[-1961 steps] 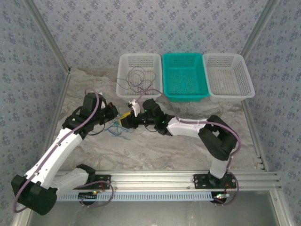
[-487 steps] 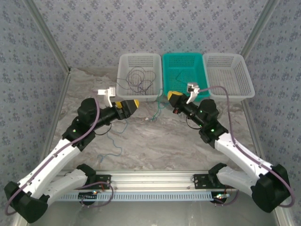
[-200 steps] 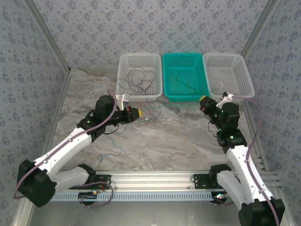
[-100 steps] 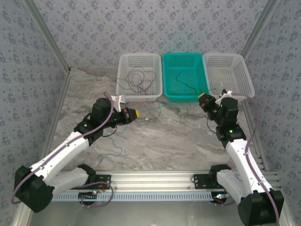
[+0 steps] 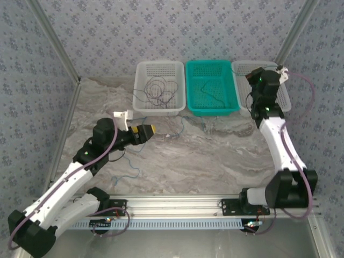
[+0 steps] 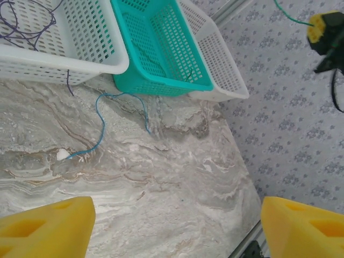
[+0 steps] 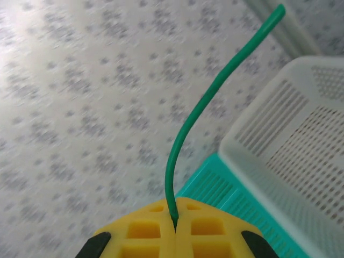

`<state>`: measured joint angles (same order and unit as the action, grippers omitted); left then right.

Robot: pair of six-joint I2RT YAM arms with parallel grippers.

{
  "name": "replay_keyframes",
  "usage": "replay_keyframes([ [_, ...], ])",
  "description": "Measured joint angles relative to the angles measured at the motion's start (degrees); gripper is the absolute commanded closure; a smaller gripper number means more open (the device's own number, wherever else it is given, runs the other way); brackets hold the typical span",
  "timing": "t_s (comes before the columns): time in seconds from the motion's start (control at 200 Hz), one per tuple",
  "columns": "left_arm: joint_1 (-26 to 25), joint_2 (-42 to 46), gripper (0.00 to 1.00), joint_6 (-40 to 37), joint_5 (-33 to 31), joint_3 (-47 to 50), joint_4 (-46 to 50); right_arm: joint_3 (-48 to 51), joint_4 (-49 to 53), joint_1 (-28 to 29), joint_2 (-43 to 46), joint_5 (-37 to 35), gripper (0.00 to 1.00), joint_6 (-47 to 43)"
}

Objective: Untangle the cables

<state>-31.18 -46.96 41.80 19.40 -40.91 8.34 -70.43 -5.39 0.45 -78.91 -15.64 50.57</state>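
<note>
A thin piece of cable is already in the basket. So my right gripper will next move the dark green cable down and outward over the open top of the teal basket (image 5: 231,86) and let it go.
My right gripper (image 7: 174,226) is shut on the dark green cable (image 7: 188,134), whose free end curves up from the yellow pads. It hangs raised (image 5: 252,76) between the teal basket (image 5: 231,86) and the right white basket (image 5: 285,91); the left wrist view shows it high up (image 6: 325,32). A thin strand (image 5: 207,88) lies in the teal basket. The dark cable (image 5: 158,88) coils in the left white basket (image 5: 141,72). The blue cable (image 6: 102,123) lies on the table (image 5: 215,156) ahead of my left gripper (image 6: 177,207), which is open and empty (image 5: 148,130).
Three baskets stand in a row at the back of the marble-patterned table. More blue cable (image 5: 129,166) trails beside the left arm. Patterned walls and metal posts close in the sides; a rail (image 5: 177,204) runs along the near edge.
The right arm has swung up and back from over the table to the baskets, carrying the green cable. The left gripper has drawn back slightly to the left.
</note>
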Motion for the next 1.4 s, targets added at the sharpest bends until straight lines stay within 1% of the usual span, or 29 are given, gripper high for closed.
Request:
replay_keyframes([
  [0.075,0.0,1.6,0.12,-0.2,-0.4,0.7,1.1,-4.4,0.3,0.7,-5.9,-5.2,1.00,-1.8],
  [0.175,0.0,2.8,0.10,-0.4,-1.1,1.0,2.7,-10.1,1.0,2.2,-13.3,-9.2,1.00,-4.0],
  [0.36,0.0,4.4,0.09,-0.4,-2.4,1.0,4.9,-17.8,1.0,4.6,-25.2,-11.2,1.00,-7.0],
  [0.44,0.0,4.9,0.09,-0.4,-3.2,1.0,5.4,-21.8,3.0,5.7,-30.6,-12.1,1.00,-7.6],
  [0.55,0.0,5.5,0.09,-0.2,-4.7,1.0,6.2,-25.3,8.2,7.8,-36.0,-12.7,0.97,-6.4],
  [0.645,0.0,5.8,0.09,-0.1,-6.5,1.0,7.8,-24.9,13.2,9.9,-37.5,-12.6,0.85,-3.2],
  [0.74,0.0,6.0,0.09,0.3,-8.3,1.0,9.7,-22.9,16.2,11.7,-37.3,-12.4,0.68,0.6],
  [0.83,0.0,6.0,0.09,0.7,-9.2,1.0,10.5,-20.2,18.4,12.7,-36.3,-11.4,0.58,3.5],
  [0.835,0.0,6.0,0.09,0.7,-9.3,1.0,10.6,-20.1,18.5,12.7,-36.2,-11.3,0.57,3.6],
  [0.84,0.0,6.0,0.09,0.7,-9.4,1.0,10.6,-19.9,18.6,12.7,-36.2,-11.1,0.52,3.6],
  [0.844,0.0,6.0,0.09,0.7,-9.4,1.0,10.6,-19.8,18.7,12.7,-36.1,-11.1,0.51,3.5],
  [0.874,0.0,6.0,0.09,0.9,-9.7,1.0,10.7,-18.9,19.5,12.7,-35.6,-10.4,0.46,4.2],
  [0.889,0.0,5.9,0.09,0.9,-9.8,1.0,10.8,-18.5,20.0,12.7,-35.2,-10.2,0.40,4.6],
  [0.904,0.1,5.9,0.09,1.0,-9.8,1.0,10.8,-18.0,20.4,12.6,-34.8,-9.9,0.36,5.0],
  [0.929,0.1,5.8,0.09,1.1,-9.9,1.0,10.8,-17.4,20.9,12.4,-34.0,-9.4,0.28,5.8],
  [0.964,0.1,5.6,0.09,1.3,-10.1,1.0,10.9,-16.7,21.6,12.2,-32.9,-8.9,0.23,6.2],
  [1.024,0.1,5.1,0.09,1.6,-10.3,1.0,10.9,-15.6,23.0,11.6,-30.1,-7.7,0.12,6.8],
  [1.084,0.1,4.6,0.09,2.1,-10.5,1.0,11.0,-14.8,24.2,11.0,-26.5,-6.4,0.09,7.3],
  [1.189,0.3,4.3,0.09,2.8,-10.9,1.3,11.0,-13.0,24.3,9.7,-18.6,-3.1,0.08,8.4],
  [1.324,0.8,3.1,0.09,3.5,-11.1,2.1,10.9,-8.2,22.2,7.5,-7.0,2.4,0.09,8.9],
  [1.404,0.8,1.6,0.09,3.2,-10.1,2.3,9.6,-5.1,19.8,7.2,-1.1,6.9,0.10,6.5],
])
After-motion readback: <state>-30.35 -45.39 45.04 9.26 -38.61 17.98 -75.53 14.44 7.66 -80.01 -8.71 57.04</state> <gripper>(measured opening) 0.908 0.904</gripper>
